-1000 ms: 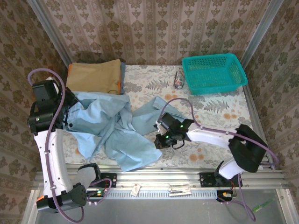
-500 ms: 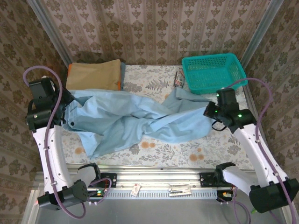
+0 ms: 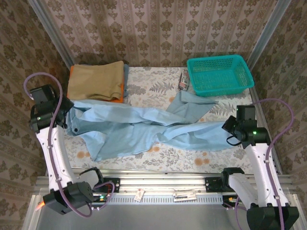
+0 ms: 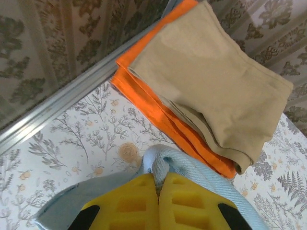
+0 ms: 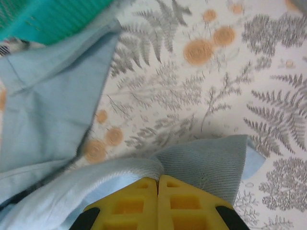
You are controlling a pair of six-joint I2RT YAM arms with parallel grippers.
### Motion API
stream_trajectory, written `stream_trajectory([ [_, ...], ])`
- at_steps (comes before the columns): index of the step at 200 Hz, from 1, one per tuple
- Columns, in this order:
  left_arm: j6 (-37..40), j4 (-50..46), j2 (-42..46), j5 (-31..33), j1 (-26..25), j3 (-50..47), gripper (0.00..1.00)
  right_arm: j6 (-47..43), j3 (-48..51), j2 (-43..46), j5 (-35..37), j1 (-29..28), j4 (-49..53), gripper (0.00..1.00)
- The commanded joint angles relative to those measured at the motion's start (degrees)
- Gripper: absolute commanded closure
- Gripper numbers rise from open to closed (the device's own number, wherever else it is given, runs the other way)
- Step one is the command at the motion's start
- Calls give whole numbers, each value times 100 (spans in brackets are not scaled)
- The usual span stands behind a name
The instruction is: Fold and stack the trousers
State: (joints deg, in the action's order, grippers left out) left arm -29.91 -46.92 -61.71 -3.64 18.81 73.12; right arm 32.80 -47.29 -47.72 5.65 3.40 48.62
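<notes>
The blue trousers point(image 3: 144, 125) lie twisted in the middle, so next I should pull the blue trousers' waist end outward with my left gripper, beside the tan garment's near corner point(image 3: 71, 96), and let go of it.
The pale blue trousers point(image 3: 144, 125) are pulled out long across the table from left to right, twisted in the middle, with one leg end lying near the basket. My left gripper point(image 3: 67, 116) is shut on the waist end at the far left; its yellow fingers point(image 4: 129, 203) pinch a fold of blue cloth point(image 4: 165, 165). At the far right my right gripper point(image 3: 226, 129) is shut on a leg end, and its yellow fingers point(image 5: 182, 203) clamp the hem point(image 5: 206, 160).
A tan folded garment point(image 3: 96, 79) lies on an orange one point(image 4: 144, 91) at the back left corner. A teal basket point(image 3: 219, 74) stands at the back right, with a small dark object point(image 3: 183, 81) beside it. Walls close in on three sides.
Both arms have drawn apart: the right gripper carried the leg end from the table's middle to the far right, and the bunched trousers are now stretched out long.
</notes>
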Motion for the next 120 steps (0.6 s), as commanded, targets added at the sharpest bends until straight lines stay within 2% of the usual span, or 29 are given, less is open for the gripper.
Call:
stream_trajectory([
  [1,-138,676,-385,-338,8,-211,100,135,396,-138,-365,20,-300,100],
  [37,-198,1113,-1193,-223,-224,-123,100,193,527,-581,-430,21,-753,100],
  [61,-196,1114,-1877,98,-325,469,100,226,283,-844,-469,26,-923,100],
  [88,-164,880,-2777,227,-153,1398,100,246,-216,-958,-405,47,-866,100],
  [120,-136,737,-3348,278,16,2030,100,283,-965,-1047,-408,301,-772,100],
])
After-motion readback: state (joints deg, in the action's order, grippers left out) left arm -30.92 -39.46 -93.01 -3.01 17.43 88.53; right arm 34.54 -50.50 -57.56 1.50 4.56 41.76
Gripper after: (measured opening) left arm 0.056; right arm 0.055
